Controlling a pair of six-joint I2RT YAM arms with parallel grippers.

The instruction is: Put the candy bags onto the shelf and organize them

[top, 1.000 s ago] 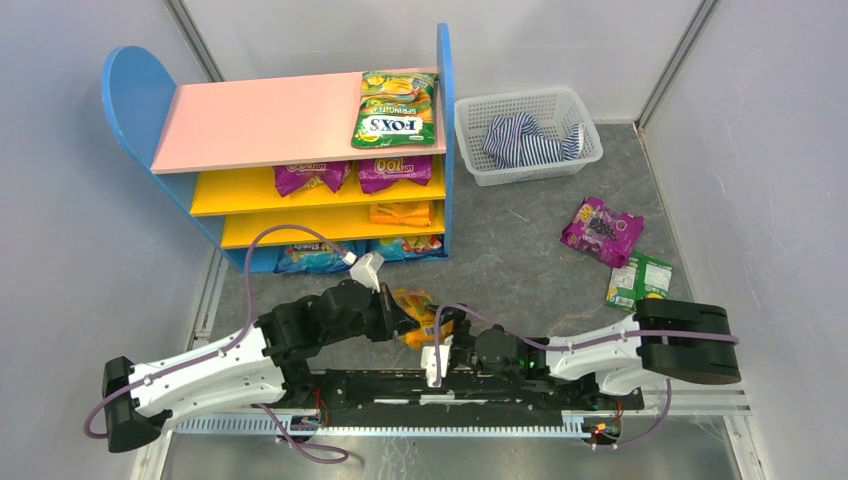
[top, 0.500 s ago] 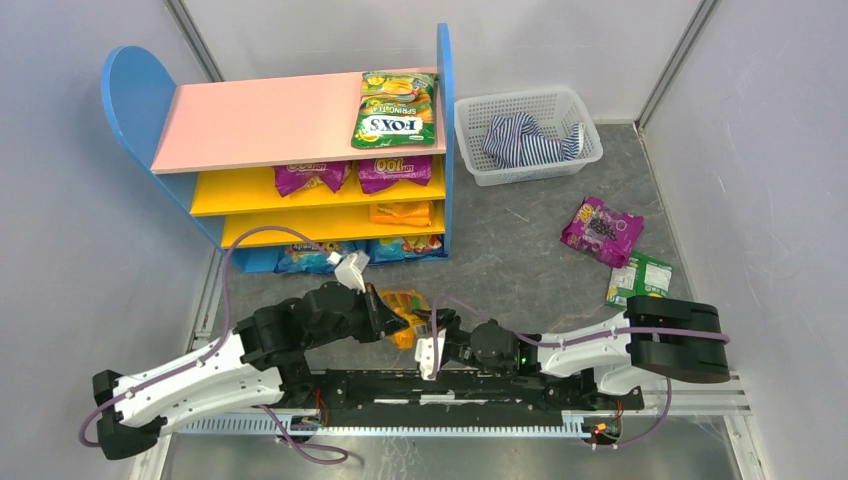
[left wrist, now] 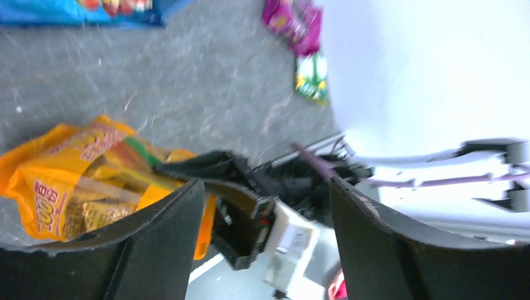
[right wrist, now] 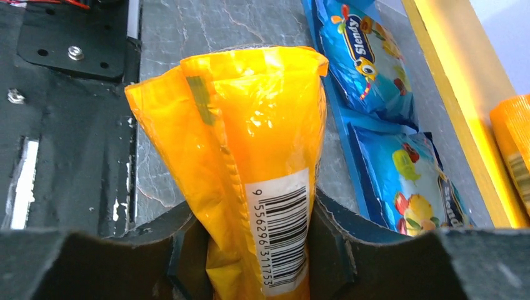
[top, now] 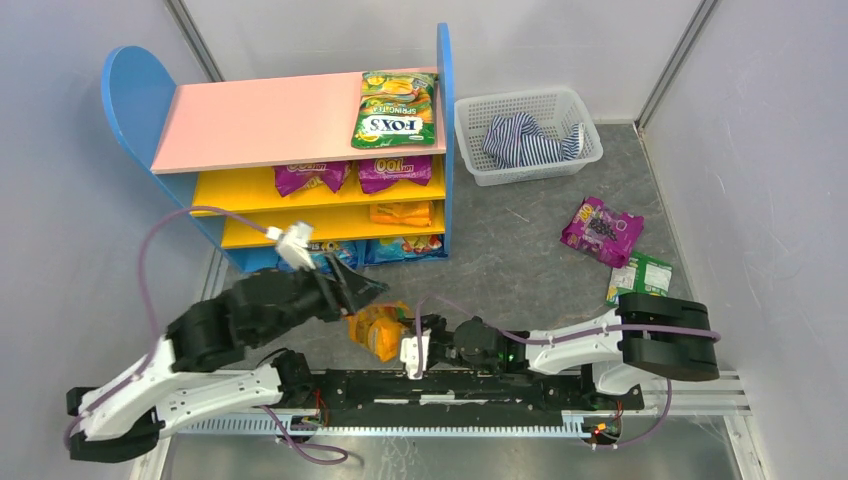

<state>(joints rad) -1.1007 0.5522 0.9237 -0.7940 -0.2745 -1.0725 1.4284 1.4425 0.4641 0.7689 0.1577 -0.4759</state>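
Note:
My right gripper should move outward next and let go of the orange candy bag on the lower yellow board's empty part (top: 328,222) (right wrist: 470,69), next to a matching orange bag.
An orange candy bag (top: 376,330) (right wrist: 250,125) is held up above the grey floor in front of the shelf (top: 260,122) by my right gripper. My right gripper (top: 408,332) (right wrist: 259,250) is shut on its lower end, at the barcode. Just above and left of the bag, my left gripper (top: 368,290) (left wrist: 265,244) is open and apart from it; the bag (left wrist: 75,181) lies to the left of its fingers. A FOX'S bag (top: 398,108) lies on the pink top board. Purple bags (top: 312,176), an orange bag (top: 402,212) and blue bags (top: 405,247) (right wrist: 362,56) fill the lower boards.
A loose purple bag (top: 601,230) and a green bag (top: 640,280) lie on the floor at the right. A white mesh basket (top: 470,125) holding a striped cloth (top: 530,140) stands beside the shelf. The black base rail (top: 450,390) runs along the near edge.
My left gripper has let go of the orange bag, opened and pulled back up and to the left. My right gripper has closed on the bag, which shifted left.

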